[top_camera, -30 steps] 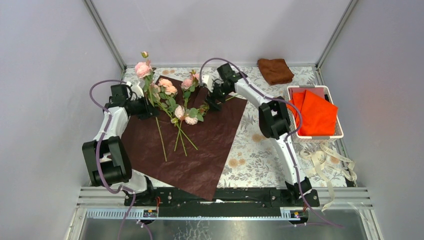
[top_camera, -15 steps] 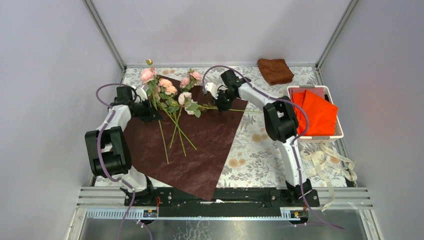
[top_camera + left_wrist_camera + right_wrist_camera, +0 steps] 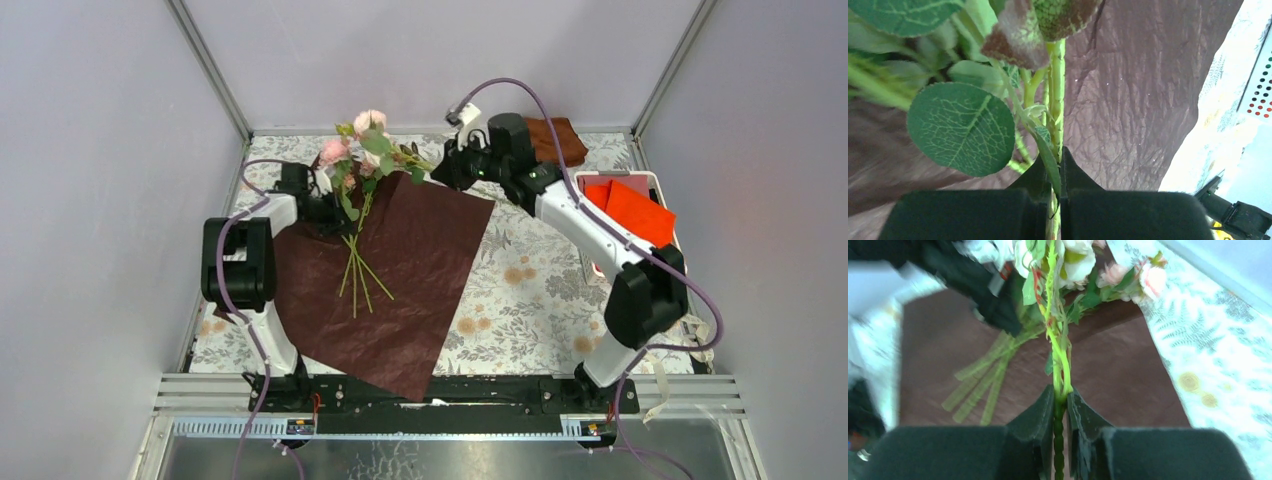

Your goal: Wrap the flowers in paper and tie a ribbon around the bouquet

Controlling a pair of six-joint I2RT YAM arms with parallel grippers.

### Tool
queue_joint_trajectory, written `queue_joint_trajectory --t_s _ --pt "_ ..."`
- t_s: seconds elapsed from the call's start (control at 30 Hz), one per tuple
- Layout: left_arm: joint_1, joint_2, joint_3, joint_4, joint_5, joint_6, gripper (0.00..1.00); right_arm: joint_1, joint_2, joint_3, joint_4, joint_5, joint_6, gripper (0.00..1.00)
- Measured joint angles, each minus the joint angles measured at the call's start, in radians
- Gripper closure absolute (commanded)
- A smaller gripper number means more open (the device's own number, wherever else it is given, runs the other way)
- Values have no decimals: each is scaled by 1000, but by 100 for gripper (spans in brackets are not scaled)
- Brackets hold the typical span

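Observation:
My stem is crosswise to the others, so I should turn my right gripper, lower it toward the left in the top view and release over the gathered stems.
The flowers (image 3: 362, 150), pink roses with green leaves, are gathered low, but for the one in my right gripper, at the back of the dark maroon paper (image 3: 410, 290). Several stem ends (image 3: 355, 275) rest on the sheet. My left gripper (image 3: 322, 207) is shut on the stems from the left. In the left wrist view a stem and a leaf are pinched in that gripper (image 3: 1060, 155). My right gripper (image 3: 446, 170) is shut on one stem from the right, and that stem (image 3: 1060, 360) runs up from this gripper (image 3: 1061, 392) into the blooms. The cream ribbon (image 3: 652, 378) lies at the table's right edge, partly hidden by the right arm.
A white basket (image 3: 660, 182) with bright orange sheets (image 3: 635, 215) stands at the back right. A brown folded cloth (image 3: 558, 135) lies behind the right arm. The floral tablecloth (image 3: 530, 290) shows right of the paper. Grey walls close in on three sides.
The right gripper has shut on a stem and swung it up and back. The left gripper has moved right with its stems. The scattered flowers are now low, but for the one in the right gripper.

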Motion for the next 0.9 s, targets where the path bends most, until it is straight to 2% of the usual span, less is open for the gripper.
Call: queue_joint_trajectory --t_s 0.13,0.23,0.27,0.37,0.53,0.67,0.7,0.73,0.77,0.8,0.9 --pt "-49 31 7 8 -11 -24 68 10 -45 -180 396 18 465 100" --pt "-54 20 5 12 -41 -38 49 42 53 -232 602 129 710 100" --pt "-50 7 -1 15 -53 -40 45 61 108 -228 649 172 767 100" --pt "-48 -58 -15 10 -85 -35 39 126 256 -184 703 272 868 100" --pt "-36 -180 -15 -3 -130 1 36 233 414 -150 785 456 1012 100" --pt "12 -240 -14 -22 -140 33 35 301 502 -80 840 629 1022 100" --pt "33 -248 -14 -28 -140 39 35 315 522 -53 857 672 1015 96" --pt "59 -253 -14 -37 -139 47 34 327 541 -26 872 711 1007 83" --pt "90 -259 -14 -45 -140 55 33 338 556 -2 880 748 995 62" --pt "127 -263 -15 -54 -141 63 31 351 574 28 893 795 978 45" --pt "221 -272 -20 -66 -143 93 21 372 617 90 923 871 925 4"
